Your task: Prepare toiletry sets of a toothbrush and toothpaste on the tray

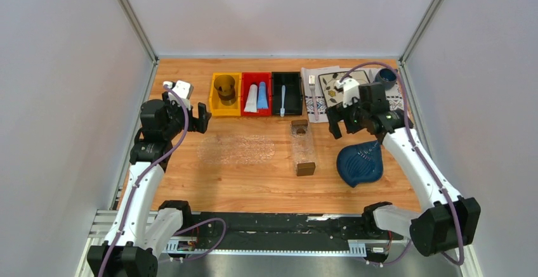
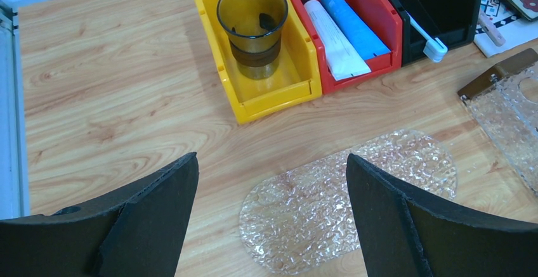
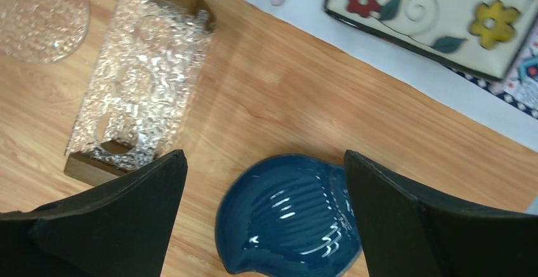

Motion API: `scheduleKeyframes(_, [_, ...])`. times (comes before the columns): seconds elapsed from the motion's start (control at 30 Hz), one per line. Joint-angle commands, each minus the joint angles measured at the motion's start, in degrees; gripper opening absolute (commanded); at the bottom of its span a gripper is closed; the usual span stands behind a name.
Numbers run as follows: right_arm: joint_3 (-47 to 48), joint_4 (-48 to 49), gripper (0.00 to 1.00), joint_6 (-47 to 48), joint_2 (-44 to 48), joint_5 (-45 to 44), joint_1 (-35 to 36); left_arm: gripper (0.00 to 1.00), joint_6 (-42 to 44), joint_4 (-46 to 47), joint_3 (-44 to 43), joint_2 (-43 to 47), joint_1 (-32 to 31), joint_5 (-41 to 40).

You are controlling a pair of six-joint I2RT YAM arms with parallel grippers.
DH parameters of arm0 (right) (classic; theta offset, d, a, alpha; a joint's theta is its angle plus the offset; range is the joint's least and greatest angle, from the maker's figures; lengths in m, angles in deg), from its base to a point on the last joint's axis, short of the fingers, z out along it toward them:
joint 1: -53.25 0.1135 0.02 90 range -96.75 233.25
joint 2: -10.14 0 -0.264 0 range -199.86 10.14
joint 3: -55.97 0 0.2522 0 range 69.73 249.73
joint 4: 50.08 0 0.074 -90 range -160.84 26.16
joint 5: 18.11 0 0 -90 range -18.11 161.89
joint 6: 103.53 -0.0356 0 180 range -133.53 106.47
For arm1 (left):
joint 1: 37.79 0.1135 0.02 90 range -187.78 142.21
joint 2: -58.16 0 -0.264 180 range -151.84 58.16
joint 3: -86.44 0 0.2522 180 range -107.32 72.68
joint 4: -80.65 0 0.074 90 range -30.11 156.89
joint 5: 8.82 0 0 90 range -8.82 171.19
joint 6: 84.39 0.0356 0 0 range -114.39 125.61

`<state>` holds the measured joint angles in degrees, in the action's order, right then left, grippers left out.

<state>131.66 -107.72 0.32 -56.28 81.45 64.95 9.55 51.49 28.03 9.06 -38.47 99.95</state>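
Note:
My right gripper moves to the left in the top view next, then down astride the toothbrush holder's clear far half (image 1: 302, 140) (image 3: 150, 52) to close. The holder's long sides stand free.
The toothbrush (image 1: 283, 101), pale blue with a whitish head, lies in the black bin (image 1: 292, 80); its head shows in the left wrist view (image 2: 434, 48). The white-grey tube (image 1: 252, 98) and the blue tube (image 1: 262, 95) lie side by side in the red bin (image 1: 255, 78), also in the left wrist view (image 2: 335, 39) (image 2: 355, 23). The clear tray (image 1: 303, 147) with brown end blocks lies mid-table and holds nothing. My left gripper (image 1: 202, 117) is open and empty, left of the bins. My right gripper (image 1: 342, 125) is open and empty, right of the tray, above the blue dish (image 3: 288, 217).
A yellow bin (image 1: 226, 107) holds a brown cup (image 2: 252, 26). A clear oval mat (image 1: 236, 149) lies left of the tray. A dark blue leaf dish (image 1: 360, 164) lies right of it. A floral plate (image 1: 339, 83), fork (image 1: 313, 93) and dark cup (image 1: 385, 75) stand at the back right.

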Motion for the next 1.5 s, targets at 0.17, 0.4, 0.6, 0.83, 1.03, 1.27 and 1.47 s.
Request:
scheduleKeyframes(0.17, [2.14,4.59,1.00,-4.35,-8.01,-6.57,15.36,0.93,0.01,1.60,-0.80,-0.21,0.34,-1.36])
scheduleKeyframes(0.4, [7.32,1.97,1.00,-10.76,-17.86,-6.14,19.58,0.94,0.01,2.12,-0.27,-0.38,0.34,-2.24])
scheduleKeyframes(0.6, [11.01,0.55,1.00,-15.06,-24.37,-3.06,19.76,0.94,0.27,1.95,-0.09,-0.82,0.34,-3.56])
scheduleKeyframes(0.83, [12.77,-0.68,1.00,-18.24,-28.24,-1.04,19.94,0.94,0.63,2.13,-0.09,-1.44,0.34,-4.53])
scheduleKeyframes(1.03, [13.30,-0.95,1.00,-19.38,-29.82,-1.90,21.25,0.94,0.71,2.57,-0.09,-2.31,0.34,-4.88])
scheduleKeyframes(1.27, [13.92,-1.47,1.00,-18.94,-32.64,-6.57,23.54,0.94,0.80,2.74,0.17,-2.23,0.34,-5.23])
scheduleKeyframes(1.47, [14.62,-1.91,1.00,-18.94,-35.10,-13.42,25.03,0.94,0.80,2.74,0.35,-1.96,0.34,-5.14])
